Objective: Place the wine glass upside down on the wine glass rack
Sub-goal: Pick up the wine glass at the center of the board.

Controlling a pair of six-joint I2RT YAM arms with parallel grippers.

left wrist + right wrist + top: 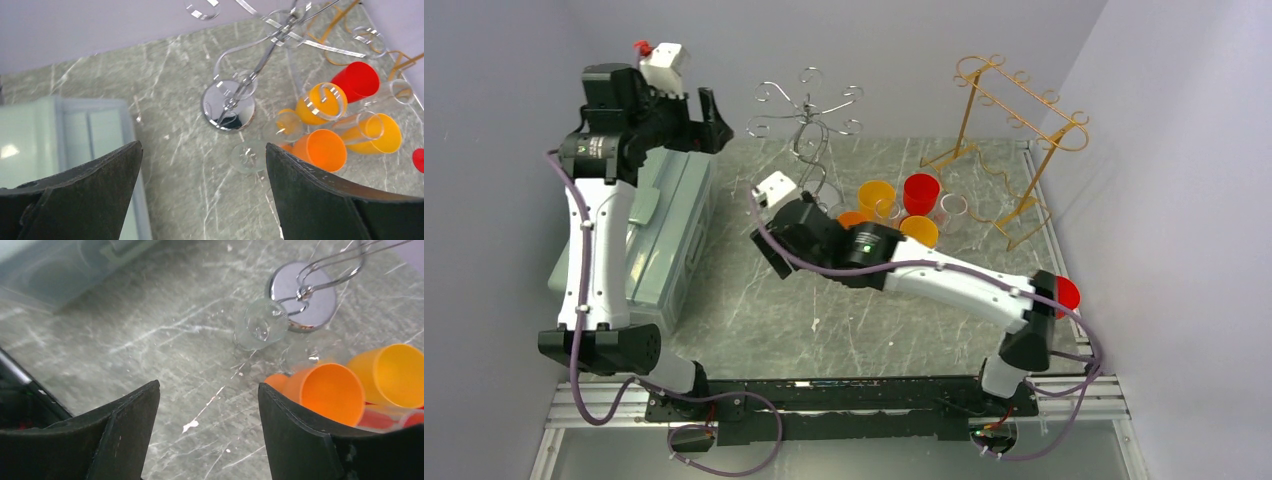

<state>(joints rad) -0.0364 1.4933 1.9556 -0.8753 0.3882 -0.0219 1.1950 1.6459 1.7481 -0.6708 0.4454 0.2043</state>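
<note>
The glass's opening faces up with room inside for one finger, so my right gripper should next go down and outward onto the clear glass's near side (253,332).
The silver wine glass rack (808,118) stands at the back middle, and its round mirror base (228,105) (302,303) shows in both wrist views. Wine glasses with orange, yellow (323,102) and red (357,80) bowls crowd just right of the base. A clear wine glass sits beside the base. My left gripper (204,150) hangs high at the back left, open and empty. My right gripper (209,390) is well above the table, left of the wine glasses, open and empty.
A gold wire rack (1009,125) stands at the back right. A pale blue-green box (669,230) lies along the left side under the left arm. One red wine glass (1067,293) sits by the right arm's elbow. Walls close in on three sides.
</note>
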